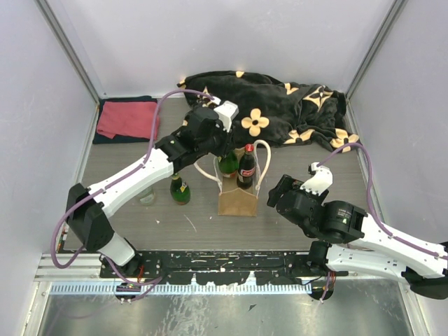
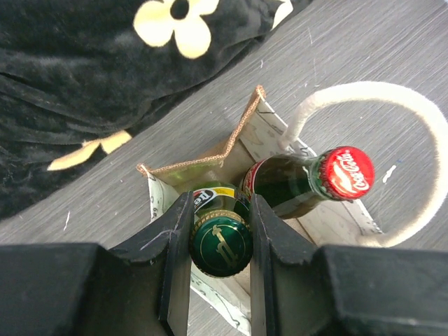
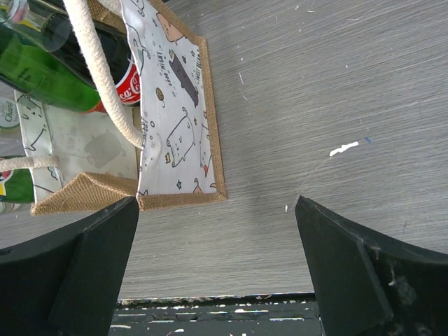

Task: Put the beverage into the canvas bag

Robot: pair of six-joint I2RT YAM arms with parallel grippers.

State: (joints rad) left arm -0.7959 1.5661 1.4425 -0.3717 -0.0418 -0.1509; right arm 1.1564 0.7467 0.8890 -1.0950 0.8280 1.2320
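Note:
The left gripper brings the green bottle down toward the bag's bottom next, then opens, as the green bottle's body is already inside the bag's opening (image 2: 210, 162) beside the cola.
The canvas bag (image 1: 236, 201) stands upright mid-table, tan with white rope handles (image 1: 264, 162). A Coca-Cola bottle (image 1: 246, 168) with a red cap (image 2: 344, 173) stands inside it. My left gripper (image 1: 222, 143) is shut on the neck of a green bottle (image 1: 228, 163), jaws on both sides of its green cap (image 2: 221, 241), and the bottle's body sits inside the bag's mouth (image 2: 210, 162) beside the cola. My right gripper (image 1: 280, 192) is open and empty just right of the bag, whose pale printed side (image 3: 175, 126) shows in the right wrist view.
A second green bottle (image 1: 180, 189) and a clear bottle (image 1: 147, 195) stand left of the bag under my left arm. A black flower-patterned blanket (image 1: 280, 105) lies at the back. A red cloth (image 1: 127, 119) lies back left. Walls enclose the table.

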